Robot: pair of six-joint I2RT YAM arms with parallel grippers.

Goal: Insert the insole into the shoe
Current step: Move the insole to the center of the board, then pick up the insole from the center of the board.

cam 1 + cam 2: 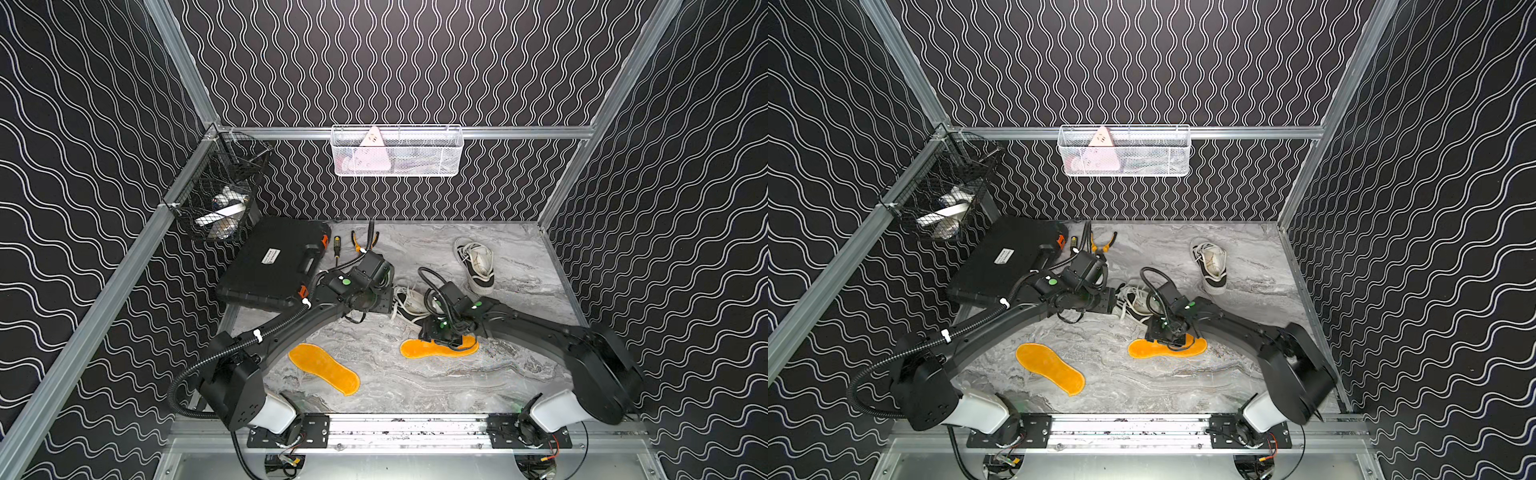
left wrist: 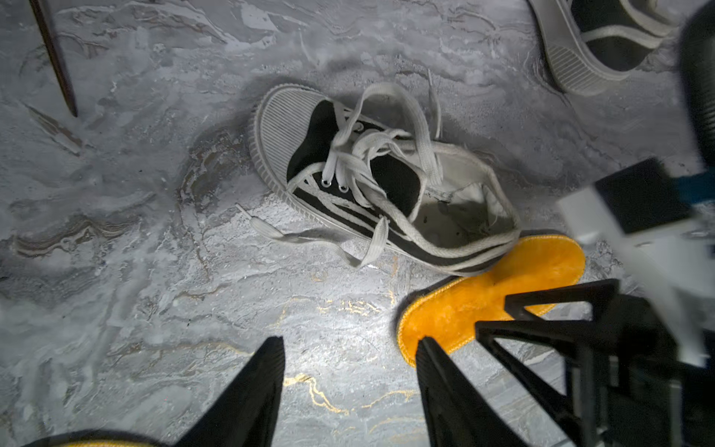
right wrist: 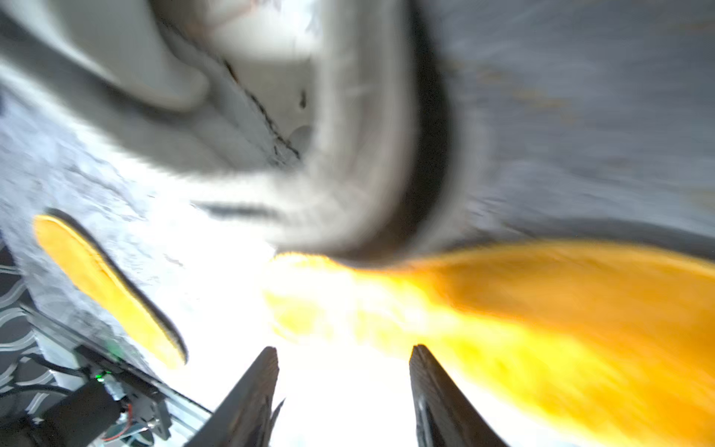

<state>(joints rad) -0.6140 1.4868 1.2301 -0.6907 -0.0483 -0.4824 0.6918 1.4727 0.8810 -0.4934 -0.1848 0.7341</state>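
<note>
My right gripper will next move away from the second insole and go down onto the edge of the orange insole's farther end (image 1: 476, 343), because that end is clear of the shoe.
A black-and-white laced shoe (image 2: 371, 174) lies mid-table, partly hidden by both arms in a top view (image 1: 409, 305). An orange insole (image 1: 419, 348) lies flat just in front of its heel, also seen in the left wrist view (image 2: 483, 298) and, blurred, in the right wrist view (image 3: 541, 329). My right gripper (image 1: 446, 343) hangs over this insole, open (image 3: 344, 350), with only bright table between the fingers. My left gripper (image 1: 390, 301) sits left of the shoe, open (image 2: 350, 344) and empty above the marble. A second orange insole (image 1: 324, 368) lies front left.
A second shoe (image 1: 476, 264) lies at the back right. A black tool case (image 1: 274, 262) fills the back left, with a screwdriver (image 1: 336, 245) and pliers (image 1: 361, 243) beside it. A black wire basket (image 1: 220, 191) and a white wire basket (image 1: 397, 151) hang on the walls.
</note>
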